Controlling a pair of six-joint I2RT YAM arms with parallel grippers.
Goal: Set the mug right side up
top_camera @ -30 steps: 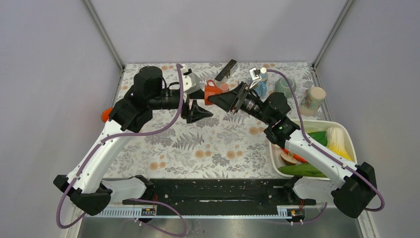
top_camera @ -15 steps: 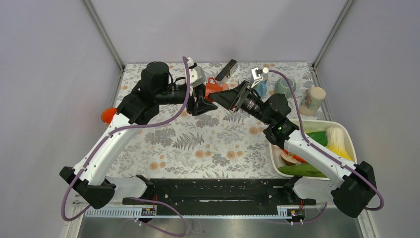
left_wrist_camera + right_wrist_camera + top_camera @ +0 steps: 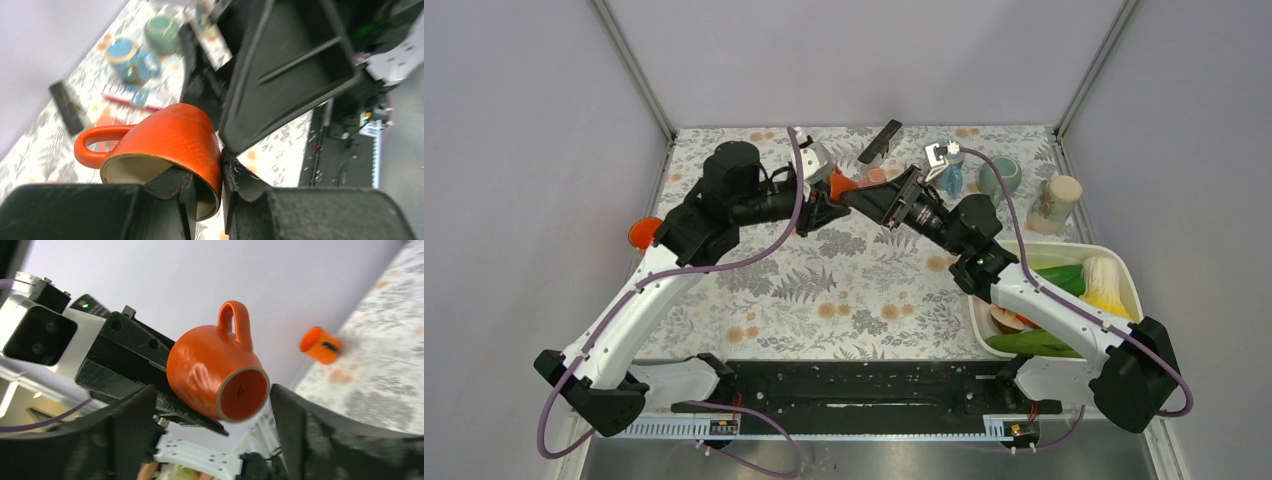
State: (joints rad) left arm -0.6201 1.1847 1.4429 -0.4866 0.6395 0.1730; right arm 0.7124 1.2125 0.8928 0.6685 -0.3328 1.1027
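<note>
Next, my left gripper swings left in the top view, turns fingers down and lowers beside the small orange cup, since the mug's base [image 3: 242, 392] faces sideways.
An orange mug [image 3: 840, 185] hangs in the air above the back of the table, lying sideways with its handle up. In the left wrist view the mug [image 3: 170, 135] has its rim wall pinched by my left gripper [image 3: 207, 175], one finger inside the mouth and one outside. My left gripper [image 3: 827, 200] is shut on that rim. In the right wrist view the mug's base [image 3: 242, 392] faces the camera. My right gripper [image 3: 212, 396] stands open, with gaps between its fingers and the mug. The right gripper [image 3: 866, 196] faces the left one.
At the back right stand a blue mug [image 3: 950, 178], a green cup [image 3: 1000, 175] and a pale floral cup [image 3: 1054, 203]. A black bar [image 3: 880, 141] lies at the back. A white tray [image 3: 1127, 288] of vegetables sits on the right. A small orange cup [image 3: 641, 233] is at the left.
My left gripper has come in to the mug and shut on its rim. My right gripper's jaws have widened off the mug's sides.
</note>
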